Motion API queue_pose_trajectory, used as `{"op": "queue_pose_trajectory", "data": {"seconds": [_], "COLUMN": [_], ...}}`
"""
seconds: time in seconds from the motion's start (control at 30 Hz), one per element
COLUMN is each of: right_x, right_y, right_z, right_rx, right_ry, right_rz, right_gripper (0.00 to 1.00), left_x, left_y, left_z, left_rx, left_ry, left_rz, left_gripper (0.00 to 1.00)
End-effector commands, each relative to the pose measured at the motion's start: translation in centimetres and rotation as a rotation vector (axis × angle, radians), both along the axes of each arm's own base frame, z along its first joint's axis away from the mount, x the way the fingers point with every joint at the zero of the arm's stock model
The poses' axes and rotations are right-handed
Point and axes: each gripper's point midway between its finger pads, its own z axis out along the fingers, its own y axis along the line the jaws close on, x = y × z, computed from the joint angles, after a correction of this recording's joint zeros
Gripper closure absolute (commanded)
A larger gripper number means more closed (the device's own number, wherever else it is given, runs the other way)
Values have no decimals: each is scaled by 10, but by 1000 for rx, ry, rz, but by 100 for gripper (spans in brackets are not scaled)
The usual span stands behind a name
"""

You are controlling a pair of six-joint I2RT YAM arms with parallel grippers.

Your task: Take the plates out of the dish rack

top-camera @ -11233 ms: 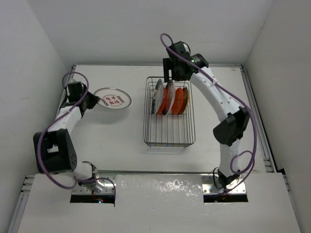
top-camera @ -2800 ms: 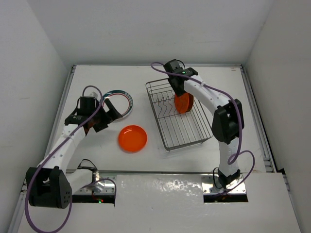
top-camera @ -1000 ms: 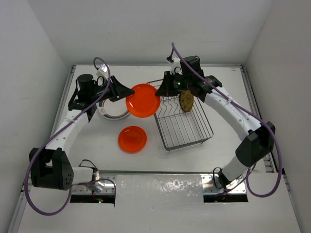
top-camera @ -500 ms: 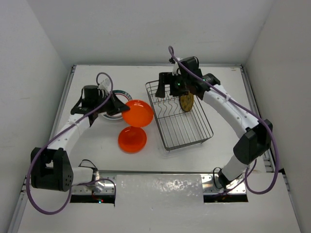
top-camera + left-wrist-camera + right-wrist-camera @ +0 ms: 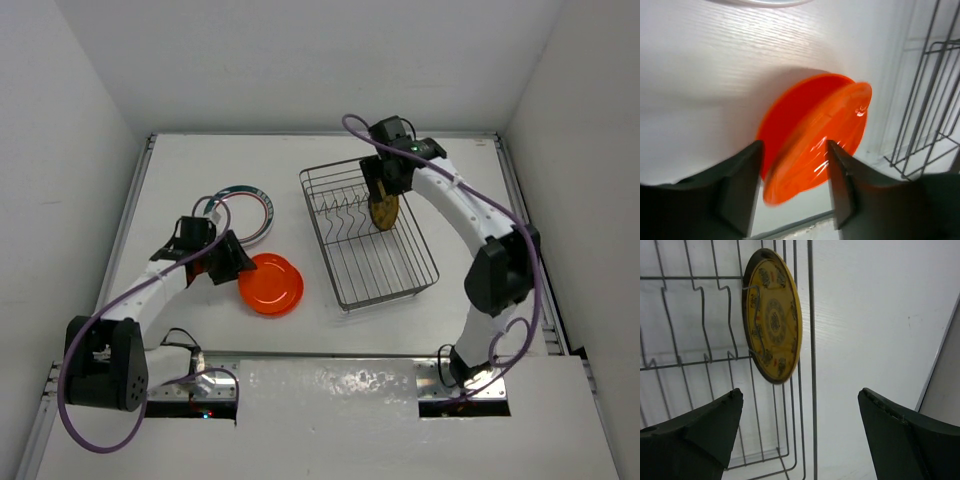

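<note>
My right gripper lowers its open fingers around the plate's nearest rim (image 5: 381, 202) next and closes, since the yellow-centred plate stands on edge in the rack (image 5: 375, 262) below it.
Two orange plates (image 5: 272, 284) lie stacked on the table left of the dish rack (image 5: 375, 262). In the left wrist view the upper orange plate (image 5: 825, 135) is blurred and tilted over the lower one (image 5: 790, 107). My left gripper (image 5: 792, 190) is open, its fingers either side of that plate's near edge. White ringed plates (image 5: 240, 212) lie further back. One yellow-centred plate (image 5: 772, 315) stands on edge in the dish rack (image 5: 811, 370). My right gripper (image 5: 800, 435) hovers wide open above it, holding nothing.
The rack sits askew, its near end swung right. The table's raised rail runs along the right side (image 5: 520, 220), and white walls close in on three sides. Purple cables loop off both arms.
My left arm has carried the orange plate down from mid-air onto the other orange plate, and its jaws have parted. My right gripper has opened and swung back over the rack's far right.
</note>
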Motion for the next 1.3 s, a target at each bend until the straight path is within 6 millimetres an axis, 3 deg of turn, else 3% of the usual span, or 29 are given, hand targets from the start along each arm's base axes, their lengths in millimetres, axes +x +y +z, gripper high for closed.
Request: {"op": "queue_pose_trajectory", "data": {"seconds": [0.0,0.13,0.27,0.37,0.43,0.67,0.8,0.83,0.9,0.93,0.97,1.07,1.17,1.27], "right_x": [17,34,44,47,48,37,15,10,3,-7,-21,-45,-57,-59], "right_y": [-6,1,-1,-1,-2,-19,-20,-14,21,38,74,133,163,178], "right_z": [-16,-45,-61,-56,-45,14,61,68,66,86,89,100,100,96], "right_rx": [-121,-143,-192,-196,-196,-202,-98,-46,154,269,449,782,993,1118], "right_ry": [31,70,89,88,59,-14,-67,-74,-61,-100,-55,-5,56,86], "right_rz": [31,50,63,49,28,-91,-131,-117,-11,60,189,360,404,399], "right_gripper": [8,23,37,69,93,96,97,97,99,99,100,100,100,100], "left_x": [14,9,24,36,45,72,88,90,94,95,99,100,98,95], "left_y": [12,22,28,25,18,-36,-61,-64,-73,-77,-80,-89,-94,-96], "left_z": [10,18,57,88,104,179,212,216,221,227,225,223,218,213], "left_rx": [69,122,152,140,107,-176,-321,-341,-403,-430,-443,-479,-495,-507], "left_ry": [-31,6,-75,-145,-189,-426,-562,-574,-591,-607,-613,-597,-589,-574], "left_rz": [54,95,106,85,62,-114,-222,-237,-277,-294,-306,-342,-364,-365], "left_gripper": [39,22,13,9,8,4,3,3,3,3,3,6,8,14]}}
